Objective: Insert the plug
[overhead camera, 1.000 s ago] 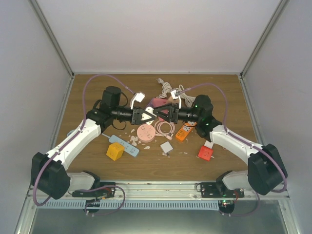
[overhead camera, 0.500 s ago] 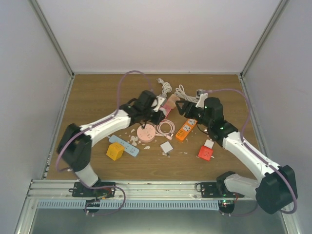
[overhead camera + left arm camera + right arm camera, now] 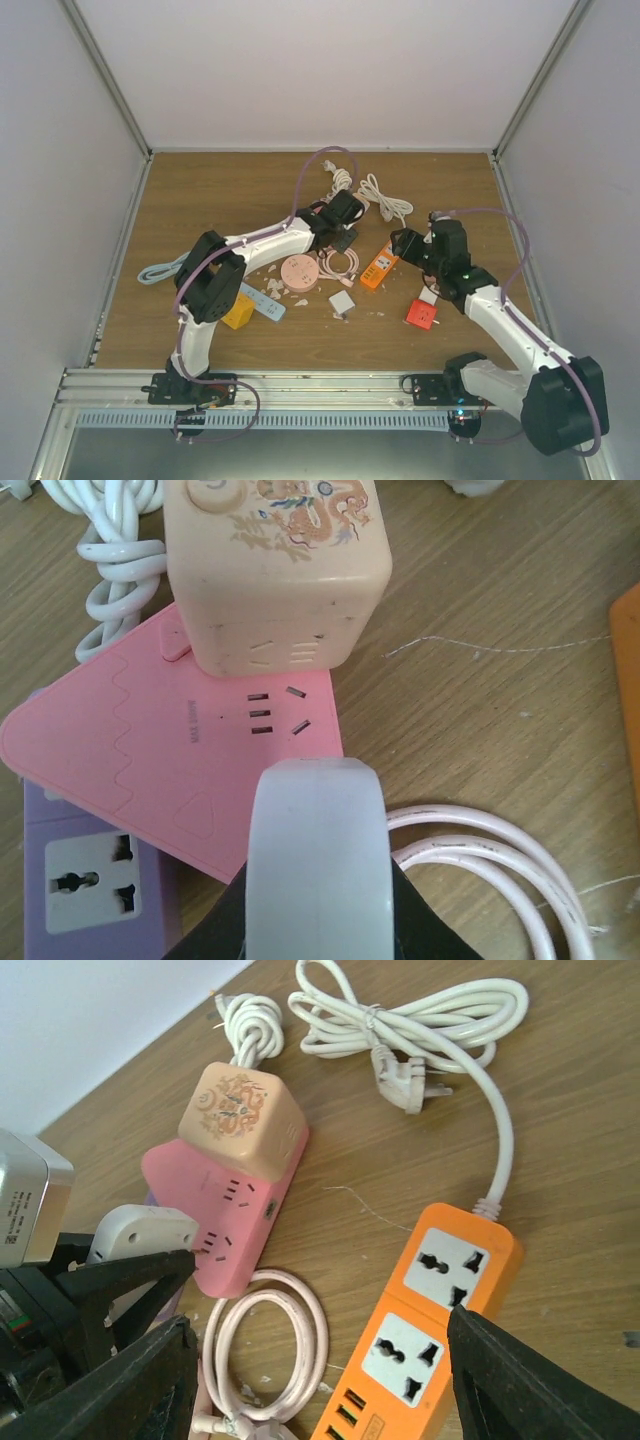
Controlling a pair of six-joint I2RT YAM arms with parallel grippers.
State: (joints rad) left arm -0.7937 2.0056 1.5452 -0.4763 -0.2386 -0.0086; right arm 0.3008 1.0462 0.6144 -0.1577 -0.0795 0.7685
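The left gripper lowers the plug onto the pink power strip's socket holes beside the cable coil next, presses down and releases. Those holes still show uncovered below it.
My left gripper [image 3: 318, 880] is shut on a white plug [image 3: 318, 820]. It holds the plug just above the pink triangular power strip [image 3: 180, 750]. In the right wrist view the plug [image 3: 140, 1230] has its front end at the socket holes near that strip's [image 3: 225, 1210] lower corner, and I cannot tell whether the prongs are in. From above, the left gripper [image 3: 344, 237] covers most of the strip. My right gripper [image 3: 320, 1380] is open and holds nothing, above the orange power strip [image 3: 430, 1320] and apart from the plug.
A beige cube socket [image 3: 275, 570] sits on the pink strip, with a purple socket strip [image 3: 90, 880] beside it. A pink cable coil [image 3: 265, 1350] and a white corded plug [image 3: 400, 1020] lie nearby. A pink disc [image 3: 298, 271], yellow cube [image 3: 236, 312], blue strip [image 3: 262, 303], white adapter [image 3: 342, 302] and red cube [image 3: 421, 314] lie nearer the arms.
The two grippers met mid-table a second ago. The right gripper has since opened and drawn back to the right. The left arm has swung right and away from the bases with the plug, to the pink strip.
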